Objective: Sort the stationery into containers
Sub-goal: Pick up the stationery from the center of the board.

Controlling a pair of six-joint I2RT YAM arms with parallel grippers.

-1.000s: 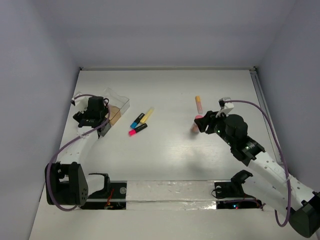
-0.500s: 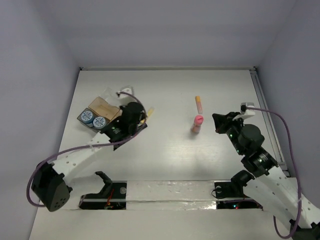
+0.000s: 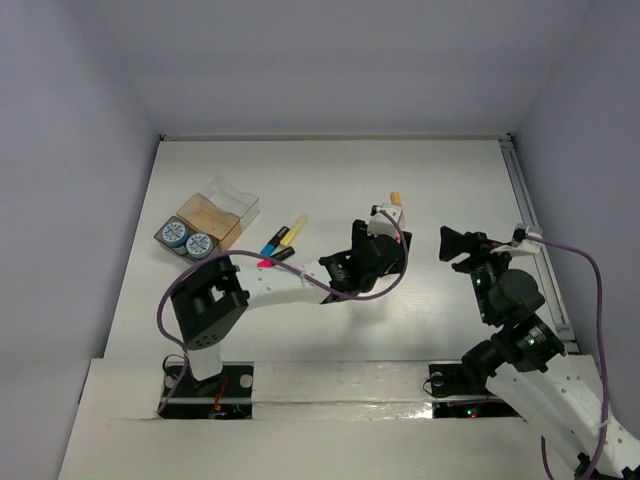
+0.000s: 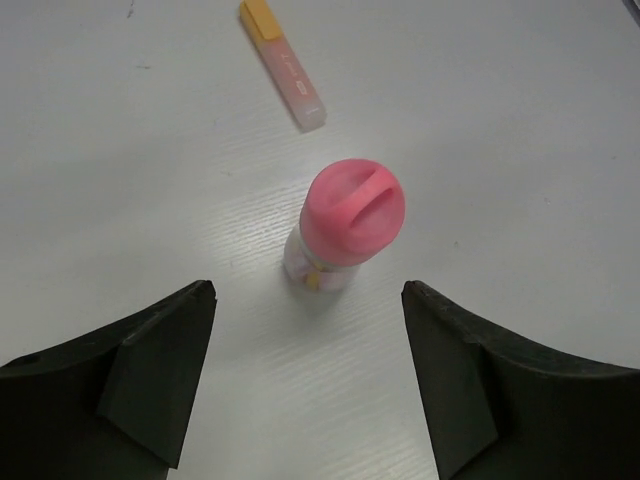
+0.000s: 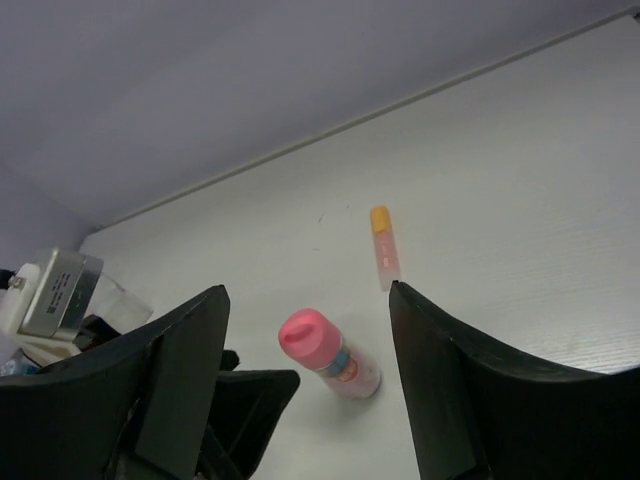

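Observation:
The left gripper moves outward and down around the pink cap of the stick [image 4: 345, 225] next, since it stands just outward of and below the open fingers.
A pink-capped stick [image 4: 345, 225] stands upright on the table, just ahead of my open, empty left gripper [image 4: 308, 295]. In the top view the left gripper [image 3: 378, 252] hides it. An orange-pink tube [image 3: 397, 203] lies just beyond, and shows in the left wrist view [image 4: 283, 65]. My right gripper [image 3: 455, 245] is open and empty, off to the right of the stick [image 5: 325, 350]. Blue [image 3: 273, 242], yellow [image 3: 293, 231] and pink [image 3: 270, 262] capped highlighters lie at centre left. Two blue-and-white discs [image 3: 186, 238] sit in the greyish box [image 3: 163, 240], which adjoins the clear tan-brown box [image 3: 240, 205].
The left arm [image 3: 270, 285] stretches across the middle of the table from its base at the lower left. A rail [image 3: 525, 220] runs along the table's right edge. Grey walls close in the back and sides.
My left arm has swung from the boxes at the left across to the pink stick. My right gripper has drawn back to the right, away from the stick. The two discs now show in the greyish box.

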